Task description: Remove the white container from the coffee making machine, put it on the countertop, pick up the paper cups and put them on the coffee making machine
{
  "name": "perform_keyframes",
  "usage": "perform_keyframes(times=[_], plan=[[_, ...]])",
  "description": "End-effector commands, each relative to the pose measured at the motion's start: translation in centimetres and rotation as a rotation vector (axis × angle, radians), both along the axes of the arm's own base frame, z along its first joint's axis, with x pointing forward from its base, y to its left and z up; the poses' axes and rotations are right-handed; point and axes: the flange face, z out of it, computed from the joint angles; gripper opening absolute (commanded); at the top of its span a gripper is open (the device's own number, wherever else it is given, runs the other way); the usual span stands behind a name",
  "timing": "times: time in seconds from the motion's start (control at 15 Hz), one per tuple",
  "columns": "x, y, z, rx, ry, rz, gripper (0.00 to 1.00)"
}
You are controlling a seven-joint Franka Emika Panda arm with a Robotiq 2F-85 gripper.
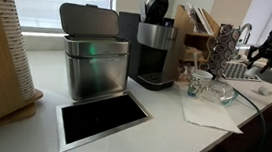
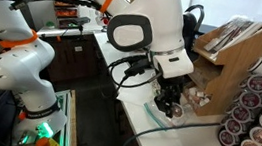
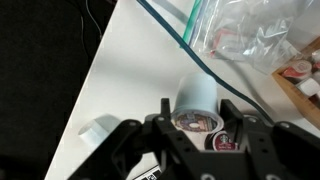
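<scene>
The white container goes down next with my gripper, away from the plastic bag, for release. The bare countertop near the countertop's front edge is clear.
In the wrist view my gripper [image 3: 203,110] is shut on the white container [image 3: 197,92], a single white coffee pod with its printed lid facing the camera. It stands over the white countertop [image 3: 135,70], close to the front edge. In an exterior view the gripper [image 2: 170,104] hangs low over the countertop [image 2: 193,141] next to a wooden rack. The coffee making machine [image 1: 156,48] stands at the back of the counter in an exterior view. The paper cups [image 1: 200,82], whitish with a green print, sit to its right.
A boxy steel bin [image 1: 94,62] with a raised dark lid stands beside the coffee making machine, with a steel-framed black opening in front. A plastic bag [image 1: 219,92] and a napkin [image 1: 209,113] lie near the cups. Near the gripper are the plastic bag [image 3: 250,35], a teal cable [image 3: 170,28] and several pods [image 2: 251,123].
</scene>
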Motion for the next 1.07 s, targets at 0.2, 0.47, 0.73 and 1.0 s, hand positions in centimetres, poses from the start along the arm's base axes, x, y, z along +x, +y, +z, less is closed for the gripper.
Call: perform_keyframes(times=[0.2, 0.47, 0.73, 1.0], plan=[[-0.2, -1.7, -0.5, -0.024, 0.007, -0.085, 0.28], [-0.6, -3.5, -1.6, -0.052, 0.048, -0.196, 0.28], [-0.4, -4.8, -3.3, -0.111, 0.092, -0.280, 0.28], [0.3, -5.4, -4.7, -0.187, 0.116, -0.363, 0.28]])
